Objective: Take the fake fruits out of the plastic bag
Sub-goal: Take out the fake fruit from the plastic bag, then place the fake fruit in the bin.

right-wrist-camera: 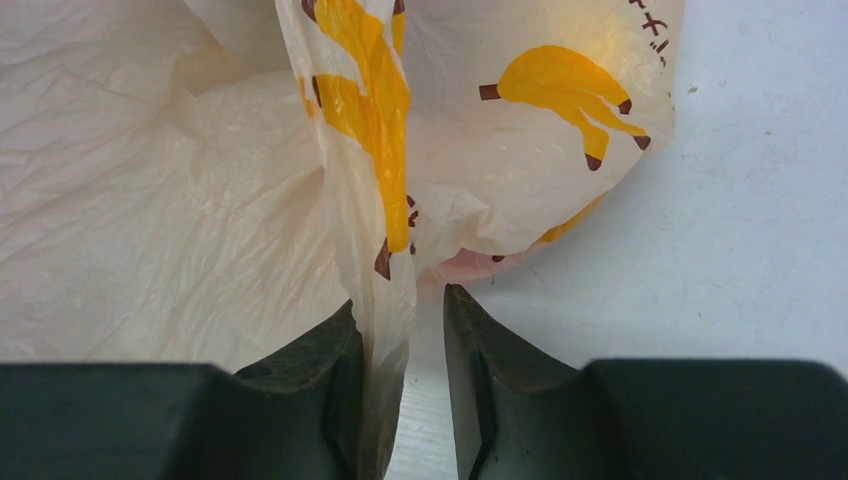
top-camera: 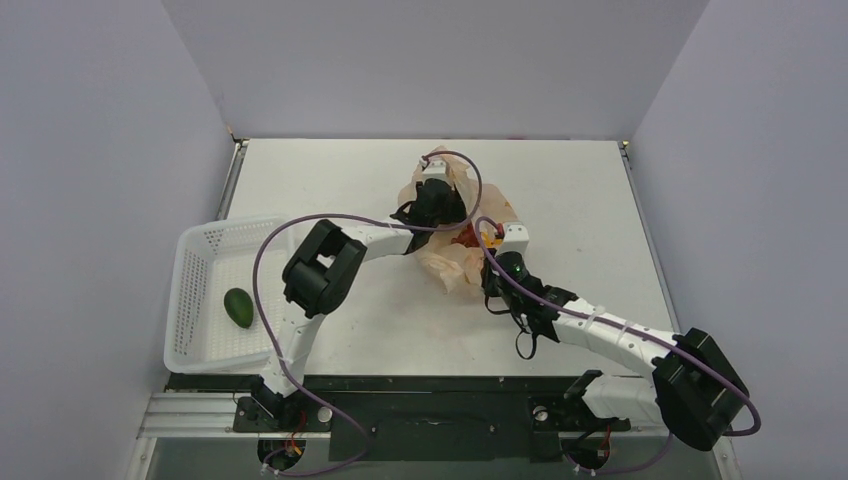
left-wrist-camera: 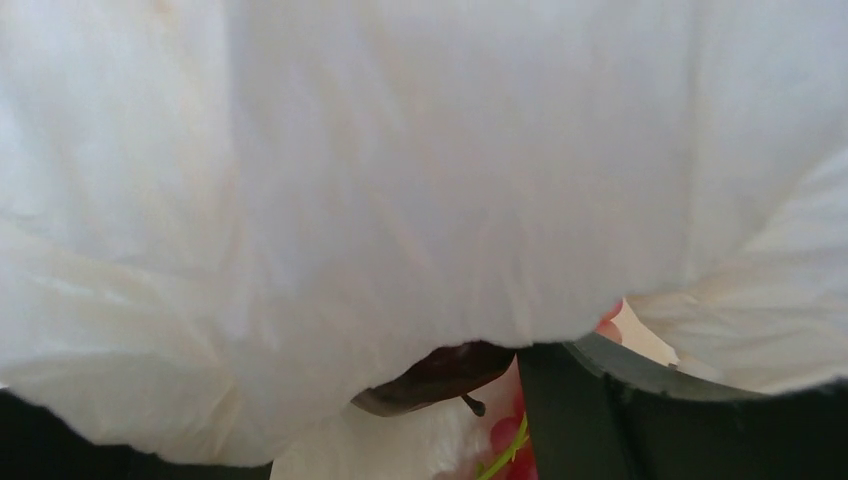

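The far part of the basket's bottom is empty, so I will next move my left gripper up, then to the left in the top view, over that part, and let go of the red fruit (left-wrist-camera: 440,375).
The peach plastic bag (top-camera: 447,265) with banana prints lies crumpled mid-table. My left gripper (top-camera: 452,222) reaches into its mouth. In the left wrist view pale bag film (left-wrist-camera: 400,180) drapes over most of the picture. Below it a dark red round fruit (left-wrist-camera: 440,375) with a stem touches my right finger (left-wrist-camera: 570,420). Red berries (left-wrist-camera: 505,440) on a green stalk lie beneath, and the other finger grips the fruit's left side behind the bag film. My right gripper (right-wrist-camera: 400,300) stands at the bag's near side, its jaws narrowly apart around a printed fold (right-wrist-camera: 375,200). Table shows between the fold and one finger.
A white mesh basket (top-camera: 200,250) sits at the table's left edge with a green fruit (top-camera: 237,306) inside. Grey walls close in the table on three sides. The right arm (top-camera: 620,340) stretches across the near right of the table.
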{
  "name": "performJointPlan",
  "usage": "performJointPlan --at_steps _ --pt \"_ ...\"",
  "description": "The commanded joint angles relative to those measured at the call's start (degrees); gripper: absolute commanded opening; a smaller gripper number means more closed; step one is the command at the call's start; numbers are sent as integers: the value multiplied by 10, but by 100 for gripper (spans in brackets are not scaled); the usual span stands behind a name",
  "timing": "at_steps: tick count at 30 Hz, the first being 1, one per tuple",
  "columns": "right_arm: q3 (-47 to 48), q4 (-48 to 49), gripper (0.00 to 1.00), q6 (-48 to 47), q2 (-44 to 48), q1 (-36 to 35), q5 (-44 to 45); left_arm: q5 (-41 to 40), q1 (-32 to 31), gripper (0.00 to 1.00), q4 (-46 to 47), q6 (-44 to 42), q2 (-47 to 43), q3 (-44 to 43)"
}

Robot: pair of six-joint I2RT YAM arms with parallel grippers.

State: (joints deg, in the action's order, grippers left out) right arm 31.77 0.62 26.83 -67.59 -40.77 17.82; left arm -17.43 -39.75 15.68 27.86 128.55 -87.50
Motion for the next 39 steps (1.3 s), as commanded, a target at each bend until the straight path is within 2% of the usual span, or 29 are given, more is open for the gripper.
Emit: performJointPlan --at_steps 1,3,8,17,26,28,32,35,39 --pt "13 37 21 11 -23 7 -9 34 13 55 12 -5 -18 -5" --pt "12 43 15 11 -29 7 -10 46 15 47 0 1 -29 4" --pt "-2 69 1 9 -33 7 -12 66 16 43 -9 3 -88 62" --pt "-22 107 0 6 -35 7 -32 171 16 42 -55 41 -275 209" --pt "-30 155 0 3 -43 6 -105 255 18 41 -78 89 -499 367" --pt "-28 158 0 3 -45 6 -114 247 21 41 -118 85 -559 382" --pt "-24 162 0 3 -57 5 -136 187 29 42 -267 56 -701 395" --pt "-19 166 0 5 -67 4 -151 104 43 42 -395 41 -782 398" --pt "-20 173 0 8 -69 3 -162 5 79 47 -504 24 -893 403"
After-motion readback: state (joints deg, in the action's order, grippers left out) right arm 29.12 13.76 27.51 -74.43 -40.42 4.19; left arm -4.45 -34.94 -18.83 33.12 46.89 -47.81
